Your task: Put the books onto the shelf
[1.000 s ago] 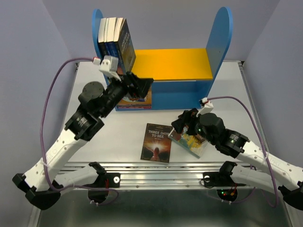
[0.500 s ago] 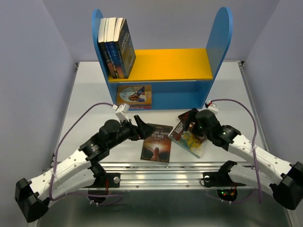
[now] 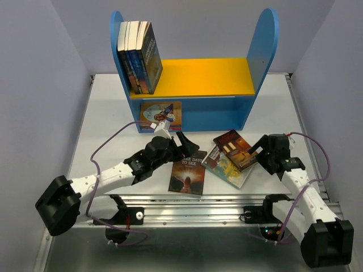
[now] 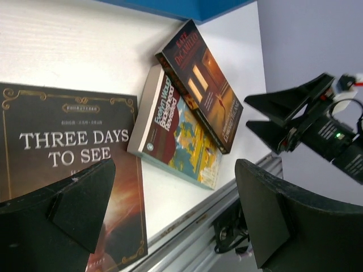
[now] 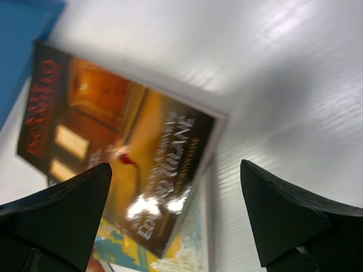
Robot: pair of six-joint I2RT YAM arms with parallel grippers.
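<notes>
I will next lower my right gripper and tilt it flatter onto the red-brown book's title end (image 3: 249, 165) (image 5: 195, 178), because that end is below it, between its fingers.
The shelf (image 3: 198, 76) has blue side panels and a yellow upper board. Three books (image 3: 139, 56) stand at that board's left end, and a few other books lie stacked in the lower compartment. On the table lies the dark "Three Days to See" (image 3: 188, 173) (image 4: 68, 147). Right of it the red-brown book (image 3: 233, 148) (image 4: 204, 85) (image 5: 113, 153) rests across the yellow-teal book (image 3: 227, 169) (image 4: 176, 136) (image 5: 187, 249). My left gripper (image 3: 182, 146) (image 4: 176, 209) hangs open low over the dark book's upper edge. My right gripper (image 3: 262, 148) (image 5: 176, 209) hangs open just above the red-brown book's title end, touching nothing.
A metal rail (image 3: 193, 204) runs along the table's near edge, close below the lying books. Grey walls close in both sides and the back. Purple cables (image 3: 113, 141) loop off both wrists. The shelf's blue base (image 4: 181, 7) lies just beyond the books.
My left arm pulled back from the shelf's upper board and swung down to the dark book. My right gripper backed off to the right end of the red-brown book.
</notes>
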